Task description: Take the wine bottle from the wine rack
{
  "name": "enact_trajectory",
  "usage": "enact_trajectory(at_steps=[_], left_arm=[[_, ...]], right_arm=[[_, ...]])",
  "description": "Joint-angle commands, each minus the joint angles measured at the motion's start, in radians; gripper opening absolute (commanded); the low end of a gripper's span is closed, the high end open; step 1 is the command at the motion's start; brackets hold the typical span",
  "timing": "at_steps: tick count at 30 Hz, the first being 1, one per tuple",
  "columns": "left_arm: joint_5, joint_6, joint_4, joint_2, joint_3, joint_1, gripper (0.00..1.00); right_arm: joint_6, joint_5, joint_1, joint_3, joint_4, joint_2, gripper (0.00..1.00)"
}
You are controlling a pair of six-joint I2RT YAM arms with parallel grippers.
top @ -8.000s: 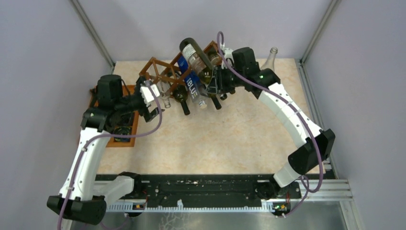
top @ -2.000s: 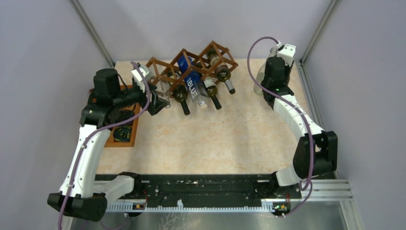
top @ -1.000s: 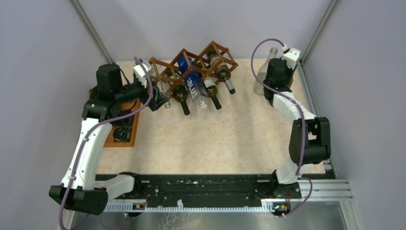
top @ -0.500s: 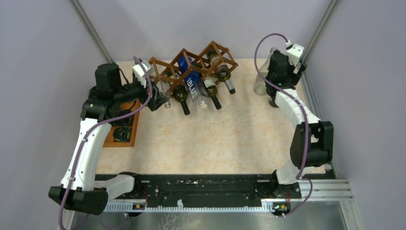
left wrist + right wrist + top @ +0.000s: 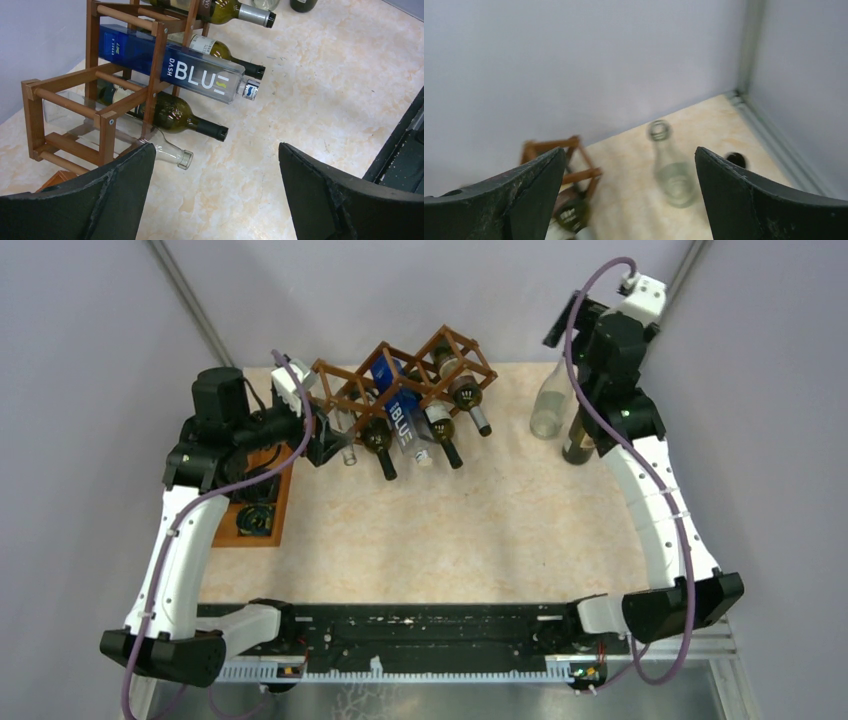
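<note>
My right gripper moves down and to the left in the top view onto the end bottle's silver neck point(image 5: 480, 420) next, since it sticks out free of the wine rack point(image 5: 400, 375).
The reddish-brown wine rack point(image 5: 400, 375) stands at the back of the table with several bottles lying in it, among them a blue one point(image 5: 402, 418). A dark wine bottle point(image 5: 578, 440) stands upright off the rack at the right, beside a clear bottle point(image 5: 550, 400). My right gripper point(image 5: 572, 325) hangs open high above those two; its wrist view looks down on the clear bottle point(image 5: 671, 170) and the dark bottle's mouth point(image 5: 736, 160). My left gripper point(image 5: 325, 445) is open at the rack's left end point(image 5: 105, 100), near a clear bottle's neck point(image 5: 167, 151).
An orange-brown compartment tray point(image 5: 262, 510) lies at the left table edge under my left arm. Grey walls close in on three sides, with a metal post point(image 5: 655, 320) in the back right corner. A black rail point(image 5: 420, 635) runs along the near edge.
My right gripper has opened, let go of the dark bottle and risen well above it. The left arm has barely moved.
</note>
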State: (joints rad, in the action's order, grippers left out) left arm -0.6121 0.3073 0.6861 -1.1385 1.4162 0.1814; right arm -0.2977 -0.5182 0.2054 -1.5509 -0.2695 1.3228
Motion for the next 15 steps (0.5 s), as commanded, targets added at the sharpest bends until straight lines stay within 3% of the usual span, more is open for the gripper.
enact_trajectory(at_steps=[1,6,15], left_arm=[[0.019,-0.029,0.000,-0.013,0.027,-0.006,0.99],[0.030,-0.024,0.005,-0.009,0.013,-0.010,0.99],[0.024,0.020,0.026,0.005,0.007,-0.010,0.99]], right_arm=[[0.029,0.272,0.121,-0.136,-0.180,0.063,0.99],[0.069,0.498,0.171,-0.203,-0.309,0.202,0.98],[0.103,0.580,0.170,-0.162,-0.321,0.367,0.99]])
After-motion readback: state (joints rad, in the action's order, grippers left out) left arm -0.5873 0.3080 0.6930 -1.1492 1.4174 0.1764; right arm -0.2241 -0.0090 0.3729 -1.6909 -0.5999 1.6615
